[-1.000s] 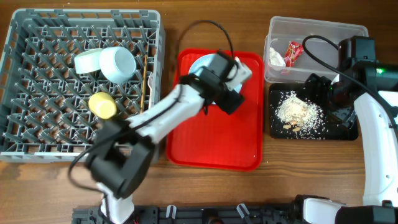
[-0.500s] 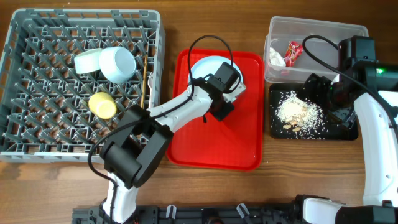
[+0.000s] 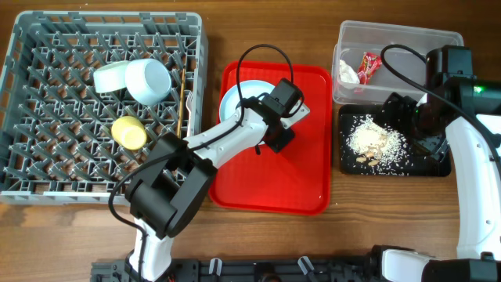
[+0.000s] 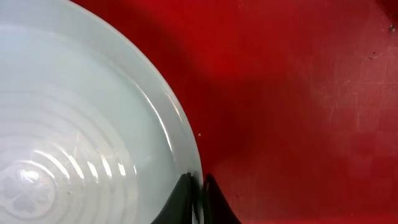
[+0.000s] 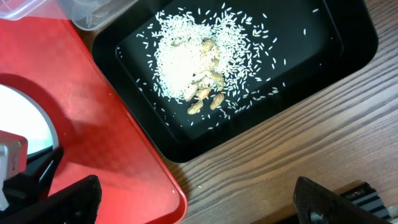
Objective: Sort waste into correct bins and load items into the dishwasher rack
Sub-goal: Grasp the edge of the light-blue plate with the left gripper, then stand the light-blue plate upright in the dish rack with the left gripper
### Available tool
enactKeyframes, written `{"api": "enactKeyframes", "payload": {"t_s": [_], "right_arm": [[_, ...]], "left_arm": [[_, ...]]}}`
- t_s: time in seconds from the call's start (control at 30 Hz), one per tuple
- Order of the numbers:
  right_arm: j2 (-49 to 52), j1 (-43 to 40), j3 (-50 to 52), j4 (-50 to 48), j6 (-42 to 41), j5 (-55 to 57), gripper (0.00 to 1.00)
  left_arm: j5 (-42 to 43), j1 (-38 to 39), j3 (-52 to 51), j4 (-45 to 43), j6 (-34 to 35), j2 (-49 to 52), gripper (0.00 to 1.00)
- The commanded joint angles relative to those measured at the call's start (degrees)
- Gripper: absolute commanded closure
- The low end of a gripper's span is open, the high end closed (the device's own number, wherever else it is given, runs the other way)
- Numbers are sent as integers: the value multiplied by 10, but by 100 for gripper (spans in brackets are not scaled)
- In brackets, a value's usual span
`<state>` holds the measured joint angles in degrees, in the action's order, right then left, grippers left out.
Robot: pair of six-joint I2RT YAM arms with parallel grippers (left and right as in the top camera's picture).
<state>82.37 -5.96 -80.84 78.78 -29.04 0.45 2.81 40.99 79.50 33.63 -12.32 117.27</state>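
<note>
I should lift the plate and tilt it upright with my left gripper, then lower it into the free slots between the bowl (image 3: 149, 80) and the rack's edge by the red tray.
My left gripper (image 3: 266, 117) (image 4: 199, 186) is shut on the right rim of the pale blue-white plate (image 3: 233, 98) (image 4: 74, 124) over the red tray (image 3: 274, 184). The grey dishwasher rack (image 3: 31, 164) at the left holds the pale blue bowl (image 3: 149, 80), the green saucer (image 3: 108, 77), the yellow cup (image 3: 129, 131) and the wooden stick (image 3: 182, 102). The red wrapper (image 3: 369, 64) and white tissue (image 3: 347, 72) lie in the clear tub (image 3: 407, 35). Rice crumbs (image 3: 374, 141) (image 5: 186, 68) lie in the black tray (image 3: 438, 168) (image 5: 348, 37). My right gripper (image 3: 403, 117) (image 5: 193, 205) hangs open and empty above that tray's right half.
The red tray (image 5: 93, 124) sits between the rack and the two bins, its right edge close to the black tray. Bare wooden table (image 5: 280, 155) shows in front of the black tray. The left arm's cable loops above the red tray's far edge.
The left gripper has closed on the plate's rim and the plate has shifted left on the red tray. The right arm has not moved.
</note>
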Motion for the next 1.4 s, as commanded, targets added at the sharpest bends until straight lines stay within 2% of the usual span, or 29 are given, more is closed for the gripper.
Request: {"api": "enactKeyframes", "payload": {"t_s": [0.0,0.27,0.4,0.53,0.63,0.8,0.97,1.13,1.37], "right_arm": [[-3,0,-9,-1,8,0,0],[-3,0,-9,-1,20,0,0],[-3,0,-9,-1,20,0,0],[-3,0,-9,-1,20,0,0],[-3,0,-9,-1,20,0,0],[-3,0,-9,-1,20,0,0],[-3,0,-9,-1,20,0,0],[-3,0,-9,-1,19,0,0],[-3,0,-9,0,19,-1,0]], "left_arm": [[7,0,-7,2,30,-44,96],[16,-17,-1,3,98,-184,96],[75,-57,-1,3,101,-253,96],[125,-124,-1,3,132,-300,96],[214,-184,-1,2,134,-319,96],[371,-311,-1,0,191,-320,96],[505,-409,-1,0,192,-296,96],[571,-459,-1,1,192,-258,96],[578,-478,-1,-2,191,-205,96]]}}
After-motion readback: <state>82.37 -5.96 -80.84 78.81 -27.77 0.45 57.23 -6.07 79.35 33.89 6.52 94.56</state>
